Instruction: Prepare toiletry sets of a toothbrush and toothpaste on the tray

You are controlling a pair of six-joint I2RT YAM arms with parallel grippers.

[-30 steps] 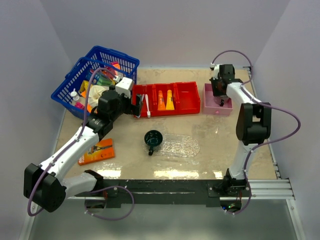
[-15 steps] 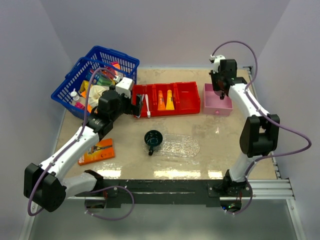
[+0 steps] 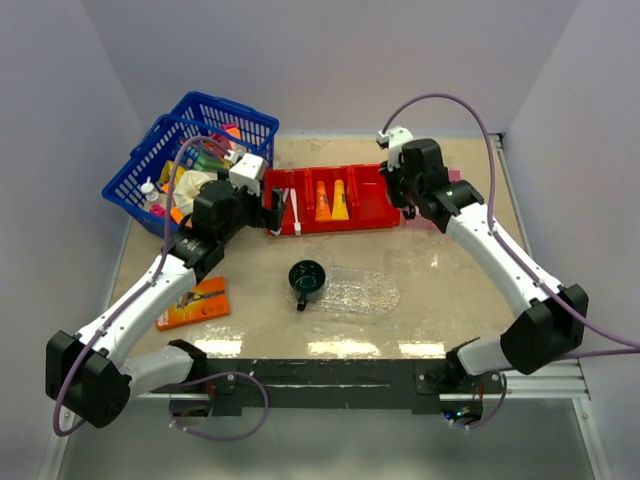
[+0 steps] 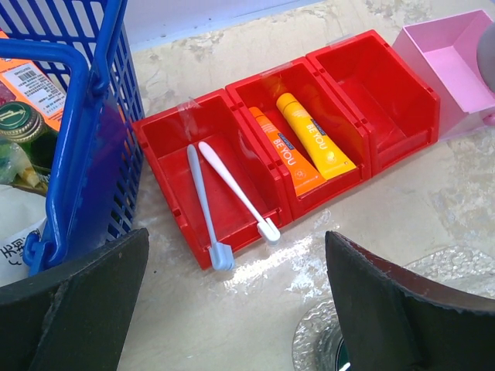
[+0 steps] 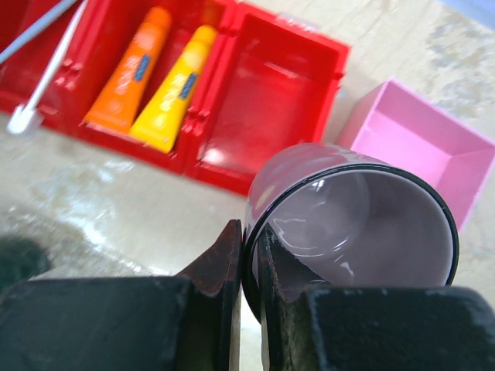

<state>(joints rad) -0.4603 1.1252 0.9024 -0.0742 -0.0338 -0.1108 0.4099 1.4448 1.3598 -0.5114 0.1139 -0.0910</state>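
Observation:
I should next release my right gripper's lilac cup back and down on the clear tray's empty end [image 3: 382, 291], as the dark cup takes the other.
A light blue and a white toothbrush [image 4: 203, 202] [image 4: 236, 191] lie in the left compartment of the red bin [image 3: 375, 200], heads over its front rim. An orange tube [image 4: 282, 154] and a yellow-orange tube [image 4: 317, 143] lie in the middle compartment. The clear bumpy tray [image 3: 365, 293] lies at mid-table with a dark cup [image 3: 307, 279] on its left end. My left gripper [image 4: 236, 309] is open and empty, just in front of the toothbrushes. My right gripper [image 5: 251, 263] is shut on the rim of a lilac cup [image 5: 356, 224], above the bin's right end.
A pink square box [image 5: 418, 147] stands right of the red bin. A blue basket [image 3: 160, 150] full of items sits at the back left. An orange flat razor pack [image 3: 195, 302] lies at the front left.
My right arm has risen from the pink box with the lilac cup and swung left, over the right end of the red bin. My left arm has hardly moved.

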